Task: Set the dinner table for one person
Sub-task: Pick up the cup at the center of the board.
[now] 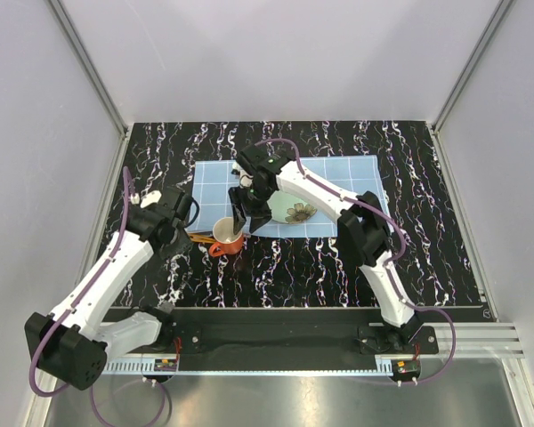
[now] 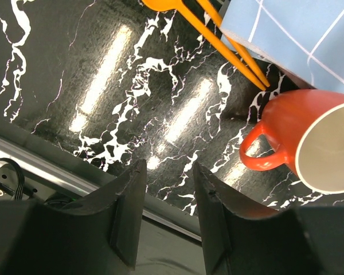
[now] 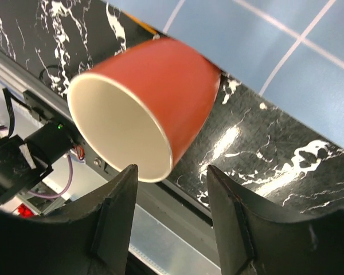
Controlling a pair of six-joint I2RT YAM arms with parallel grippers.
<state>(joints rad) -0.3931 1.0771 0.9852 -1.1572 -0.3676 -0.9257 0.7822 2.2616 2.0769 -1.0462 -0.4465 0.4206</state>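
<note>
The mug's side is already between the open fingers, so my right gripper will next go down a little over the mug's rim (image 1: pixel 241 234) (image 3: pixel 170 165) opposite the mug's handle and close.
The dinner table (image 1: pixel 427 231) is glossy black with white veins. An orange-red mug (image 1: pixel 226 235) with a cream inside stands upright just off the near-left corner of the light blue placemat (image 1: pixel 356 178). My right gripper (image 1: pixel 241 221) hovers over the mug (image 3: pixel 143 97), open, and the rim lies just past its left fingertip (image 3: pixel 126 175); nothing is gripped. My left gripper (image 1: pixel 185 228) sits left of the mug (image 2: pixel 309 137), open and empty (image 2: pixel 169 169). Orange long-handled utensils (image 2: pixel 223 43) lie between the left gripper and the placemat (image 2: pixel 298 34).
A pale plate (image 1: pixel 295 212) with a flower pattern lies on the placemat, partly under the right arm. Beyond both sets of fingers runs the table's near edge, a metal rail (image 2: pixel 40 166). White walls close in the back and sides.
</note>
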